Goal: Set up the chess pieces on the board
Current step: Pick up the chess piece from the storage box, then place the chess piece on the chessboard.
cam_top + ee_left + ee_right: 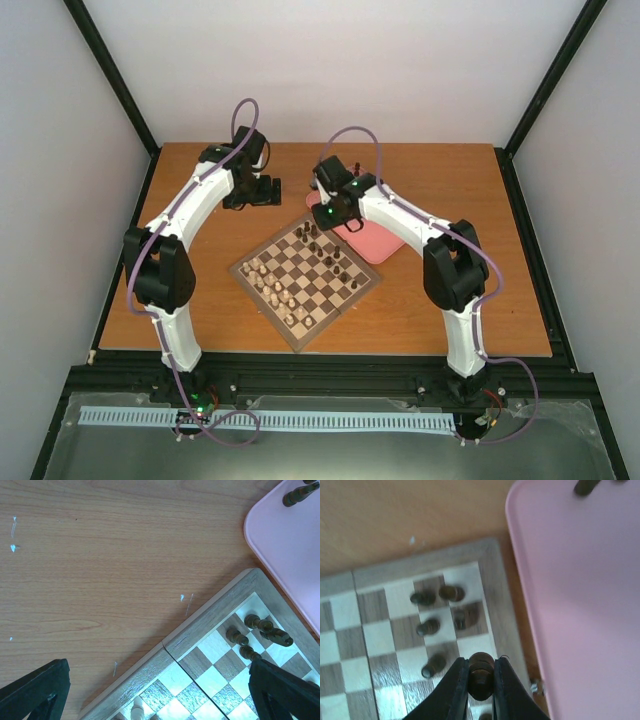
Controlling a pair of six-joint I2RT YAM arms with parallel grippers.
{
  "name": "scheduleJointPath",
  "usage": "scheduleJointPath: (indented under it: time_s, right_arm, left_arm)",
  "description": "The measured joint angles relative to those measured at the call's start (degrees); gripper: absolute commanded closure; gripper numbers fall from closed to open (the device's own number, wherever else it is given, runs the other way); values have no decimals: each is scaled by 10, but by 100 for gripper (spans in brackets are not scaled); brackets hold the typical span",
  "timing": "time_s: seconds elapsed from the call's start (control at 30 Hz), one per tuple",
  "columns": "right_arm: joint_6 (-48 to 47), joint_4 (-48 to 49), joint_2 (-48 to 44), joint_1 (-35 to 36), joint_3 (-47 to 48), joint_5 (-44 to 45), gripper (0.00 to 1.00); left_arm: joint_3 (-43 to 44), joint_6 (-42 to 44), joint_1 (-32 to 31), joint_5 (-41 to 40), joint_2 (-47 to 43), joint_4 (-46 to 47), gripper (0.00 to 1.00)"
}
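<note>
The pale edge square [474, 644] below, beside the standing pieces, is empty, so my right gripper should next go straight down and release the dark piece there.
The chessboard [335, 312] lies turned like a diamond at the table's middle. Several dark brown chess pieces [326, 255] stand along its far right side, and pale cream ones [268, 285] along its near left side. My right gripper [481, 679] is shut on a dark piece [481, 666] and holds it over the board's edge squares, near several standing dark pieces [427, 627]. In the top view it [322, 210] hovers at the board's far corner. My left gripper [264, 190] is wide open and empty, above the bare table just beyond the board's far left edge [210, 617].
A pink tray [372, 243] lies against the board's far right edge; it shows in the right wrist view [580, 605] with a dark piece [585, 486] on it. The left wrist view shows the tray [290, 545], a dark piece [295, 495] and a cream piece [137, 707].
</note>
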Motion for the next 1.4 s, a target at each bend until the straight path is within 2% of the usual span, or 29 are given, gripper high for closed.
scheduleJointPath:
  time_s: [0.2,0.33,1.4]
  right_arm:
    - [13,5,-4,9,-71,1,97]
    - [15,13,-10,9,-86,-2,97]
    - [8,34,27,15,-56,-29,97]
  left_arm:
    - [0,0,0,0,0,0,0]
    - [0,0,0,0,0,0,0]
    - [0,0,0,-1,0,0,0]
